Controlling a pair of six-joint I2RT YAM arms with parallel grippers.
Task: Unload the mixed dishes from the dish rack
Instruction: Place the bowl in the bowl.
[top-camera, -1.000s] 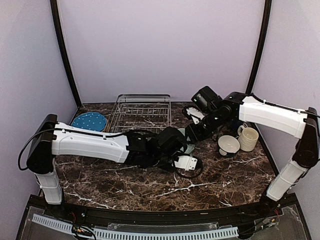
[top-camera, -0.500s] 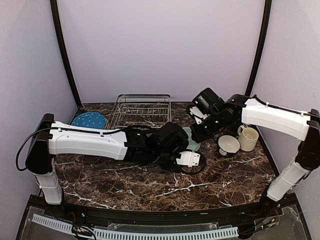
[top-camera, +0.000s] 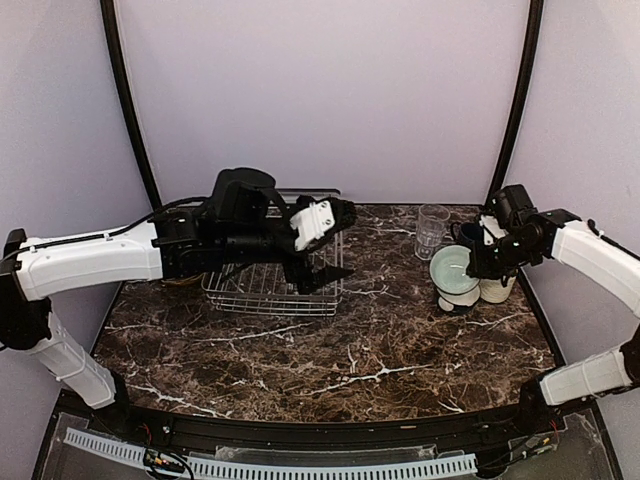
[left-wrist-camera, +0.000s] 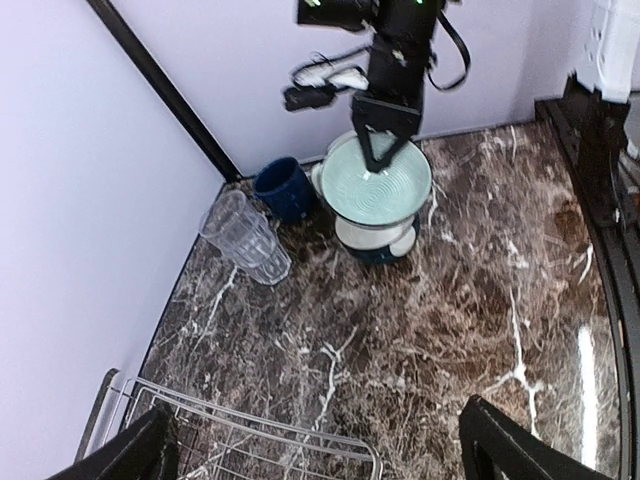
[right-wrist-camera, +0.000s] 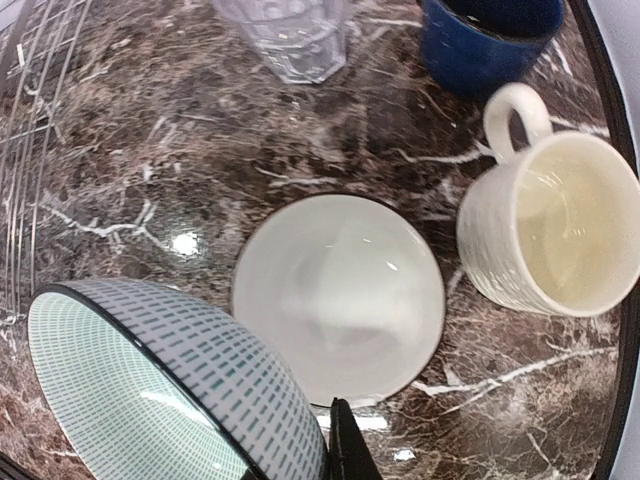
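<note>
The tilted green bowl comes down from my right gripper into the white bowl's empty hollow (top-camera: 460, 297) (right-wrist-camera: 340, 297) just below next, and my right gripper then releases its rim.
The dish rack (top-camera: 268, 283) stands at the back left, and its wire corner (left-wrist-camera: 262, 441) shows in the left wrist view. My left gripper (top-camera: 322, 252) hangs open above the rack's right end, with nothing between its fingers (left-wrist-camera: 148, 455). My right gripper (top-camera: 480, 262) is shut on the rim of a pale green patterned bowl (top-camera: 452, 271) (right-wrist-camera: 165, 395). It holds that bowl tilted just above a white bowl (right-wrist-camera: 340, 295) on the table. One right finger (right-wrist-camera: 347, 448) shows outside the rim; the other is hidden behind the bowl.
A clear glass (top-camera: 432, 229) (right-wrist-camera: 287, 35) and a dark blue mug (top-camera: 470, 235) (right-wrist-camera: 492, 42) stand behind the bowls. A cream mug (top-camera: 498, 288) (right-wrist-camera: 555, 235) sits right of the white bowl. The right wall is close.
The green bowl passed from the left gripper to the right, which shut on it and carried it right over the white bowl. The left gripper opened and swung back over the rack.
</note>
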